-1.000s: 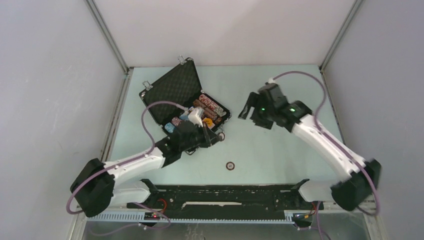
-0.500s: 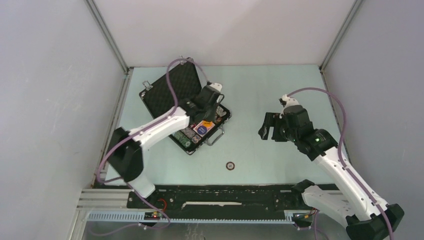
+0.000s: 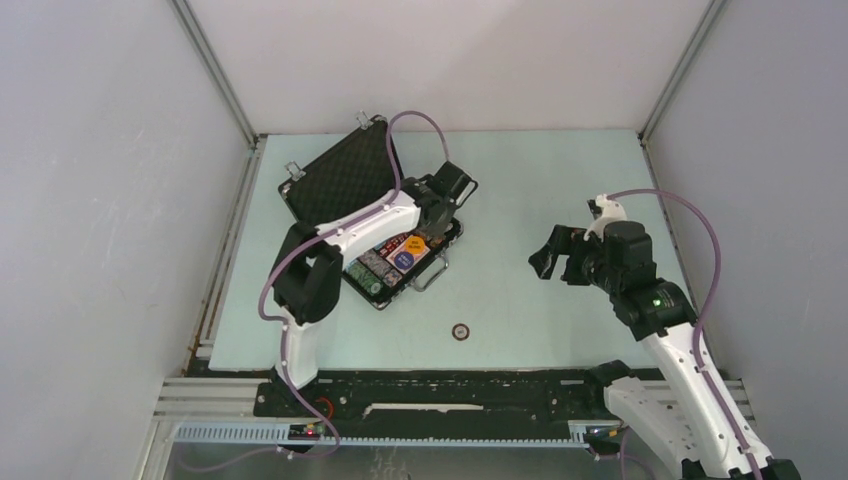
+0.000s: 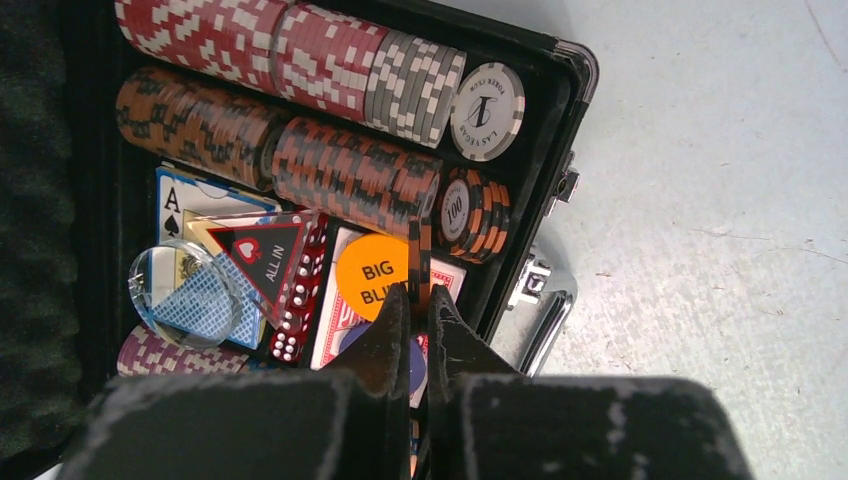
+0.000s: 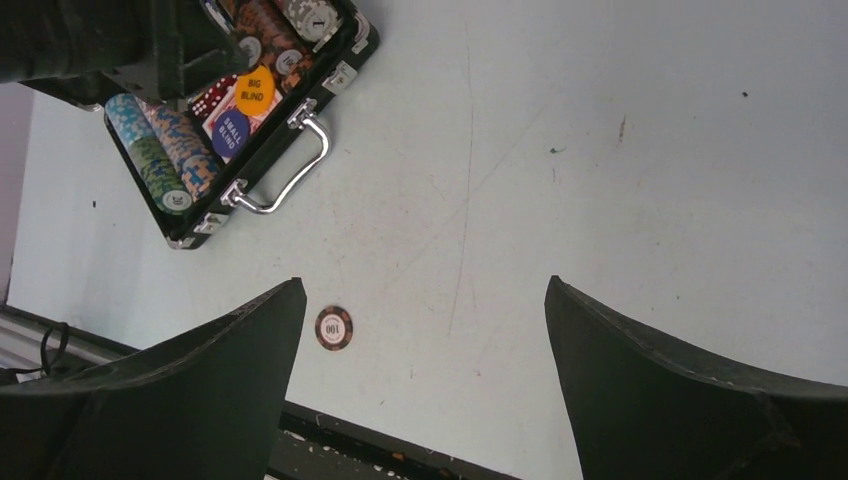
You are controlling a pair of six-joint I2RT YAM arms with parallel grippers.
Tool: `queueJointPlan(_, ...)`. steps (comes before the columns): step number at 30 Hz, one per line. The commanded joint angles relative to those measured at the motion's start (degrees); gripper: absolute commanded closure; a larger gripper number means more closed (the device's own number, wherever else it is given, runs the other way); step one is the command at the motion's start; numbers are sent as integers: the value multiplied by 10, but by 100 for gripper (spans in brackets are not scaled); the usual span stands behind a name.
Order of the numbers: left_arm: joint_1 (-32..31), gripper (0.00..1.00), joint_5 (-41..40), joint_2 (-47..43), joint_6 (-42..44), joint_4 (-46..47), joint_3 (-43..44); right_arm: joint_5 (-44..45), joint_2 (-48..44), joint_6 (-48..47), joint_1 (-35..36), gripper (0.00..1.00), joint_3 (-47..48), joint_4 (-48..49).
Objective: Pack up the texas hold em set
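My left gripper brings the two chips edge-on down into the gap between the orange-and-black row and the few chips at the case's end next.
The black briefcase (image 3: 345, 182) lies open at the back left, foam lid up. Its base (image 4: 568, 110) holds rows of poker chips (image 4: 330, 75), card decks, red dice, a triangular "ALL IN" marker (image 4: 262, 250) and an orange "BIG BLIND" button (image 4: 372, 275). My left gripper (image 3: 434, 214) is over the case's right end, shut on two orange-and-black poker chips (image 4: 420, 262) held edge-on just above the chip rows. My right gripper (image 3: 546, 262) is open and empty above the table's right half. A loose "100" chip (image 3: 461, 331) lies on the table; in the right wrist view (image 5: 333, 327) it sits beside my left finger.
The case's silver handle (image 5: 290, 170) sticks out toward the table's middle. The black front rail (image 3: 450, 392) runs along the near edge. Grey walls enclose the pale green table (image 3: 540, 170).
My left gripper has moved from the case's near side to its right end, still over the base. My right arm has drawn back to the right and toward the near edge.
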Motion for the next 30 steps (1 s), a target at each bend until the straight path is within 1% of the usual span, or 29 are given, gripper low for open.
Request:
queueJointPlan(1, -2, 100, -7, 21, 12, -12, 37, -31, -18, -13, -16, 0, -7, 30)
queueJointPlan(4, -4, 100, 4, 31, 16, -13, 44, -43, -23, -12, -23, 0, -13, 38)
queueJointPlan(10, -7, 100, -2, 53, 20, -13, 44, -53, -21, -11, -26, 0, -19, 44)
queueJointPlan(18, -7, 100, -49, 68, 34, -15, 60, -58, -20, -11, -27, 0, -22, 47)
queueJointPlan(20, -8, 93, -55, 69, 38, -11, 64, -60, -19, -10, -27, 1, -22, 48)
queueJointPlan(22, -7, 89, -54, 71, 42, -11, 71, -64, -19, -11, -27, 1, -23, 48)
queueJointPlan(24, -7, 83, -54, 74, 42, -19, 78, -65, -17, -10, -27, 1, -23, 48)
queueJointPlan(26, -7, 80, -52, 74, 40, -29, 81, -65, -18, -10, -27, 1, -24, 48)
queueJointPlan(30, -6, 71, -41, 53, 41, -30, 64, -67, -17, -11, -27, 2, -25, 49)
